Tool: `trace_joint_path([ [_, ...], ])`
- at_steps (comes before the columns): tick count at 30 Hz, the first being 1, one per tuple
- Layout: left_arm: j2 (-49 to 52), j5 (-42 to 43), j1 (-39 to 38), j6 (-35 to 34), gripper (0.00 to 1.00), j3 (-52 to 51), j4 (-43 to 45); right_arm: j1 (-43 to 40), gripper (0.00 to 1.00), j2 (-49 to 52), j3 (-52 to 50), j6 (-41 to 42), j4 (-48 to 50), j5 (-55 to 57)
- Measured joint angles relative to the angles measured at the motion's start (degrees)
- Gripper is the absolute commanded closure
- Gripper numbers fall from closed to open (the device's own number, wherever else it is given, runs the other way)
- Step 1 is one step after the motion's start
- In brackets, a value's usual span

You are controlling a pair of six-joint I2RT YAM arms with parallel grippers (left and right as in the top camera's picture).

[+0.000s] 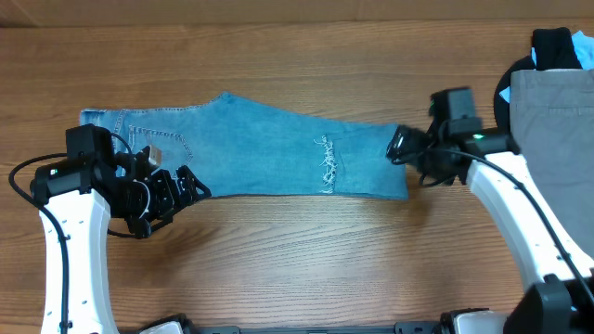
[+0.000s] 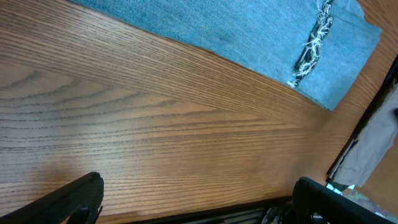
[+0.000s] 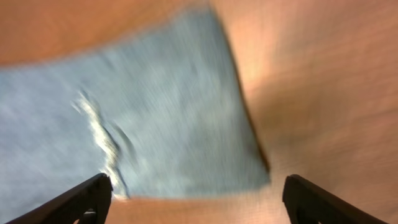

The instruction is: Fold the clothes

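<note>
My right gripper will next move down onto the outer edge of the jeans' leg end (image 1: 405,173) (image 3: 244,118) and close on the denim, because that edge is below its open fingers.
The light blue jeans (image 1: 269,153) lie flat across the wooden table, folded lengthwise, waist and pocket at the left, leg end at the right, with a frayed rip (image 1: 326,162) near the knee. My left gripper (image 1: 181,188) is open and empty at the jeans' near edge by the waist; its wrist view shows bare wood with the jeans (image 2: 249,31) farther off. My right gripper (image 1: 401,147) is open and empty just above the leg end. The right wrist view, blurred, shows the leg end (image 3: 174,118) between its open fingers (image 3: 199,193).
A grey garment (image 1: 557,121) lies at the right edge of the table with dark and blue clothes (image 1: 557,46) behind it. Bare wood runs along the front and back of the jeans.
</note>
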Motion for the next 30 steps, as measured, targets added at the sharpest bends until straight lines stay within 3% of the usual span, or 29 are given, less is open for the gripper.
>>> trace_joint_path([
  [5,0.0,0.0,0.0,0.0,0.0,0.0,-0.02,-3.17,0.0,1.73,-0.15,-2.69,3.56,1.31],
  [14,0.0,0.0,0.0,0.0,0.0,0.0,-0.02,-4.5,0.04,17.27,-1.97,-12.11,9.33,-5.64],
  [17,0.0,0.0,0.0,0.0,0.0,0.0,-0.07,-4.48,0.18,19.69,-1.79,-14.82,11.08,-10.03],
  [18,0.0,0.0,0.0,0.0,0.0,0.0,-0.02,-4.5,0.32,20.04,-1.79,-15.3,11.23,-11.08],
  [20,0.0,0.0,0.0,0.0,0.0,0.0,0.0,-4.5,0.46,20.79,-1.7,-15.69,11.37,-12.79],
  [22,0.0,-0.04,0.0,0.0,0.0,0.0,0.26,-4.5,0.85,21.57,-1.49,-16.11,11.34,-13.73],
  [23,0.0,0.0,0.0,0.0,0.0,0.0,0.5,-4.68,0.96,21.77,-1.42,-15.98,11.32,-13.81],
  [30,0.0,-0.02,0.0,0.0,0.0,0.0,0.52,-5.44,0.96,22.58,-1.42,-12.87,11.02,-14.14],
])
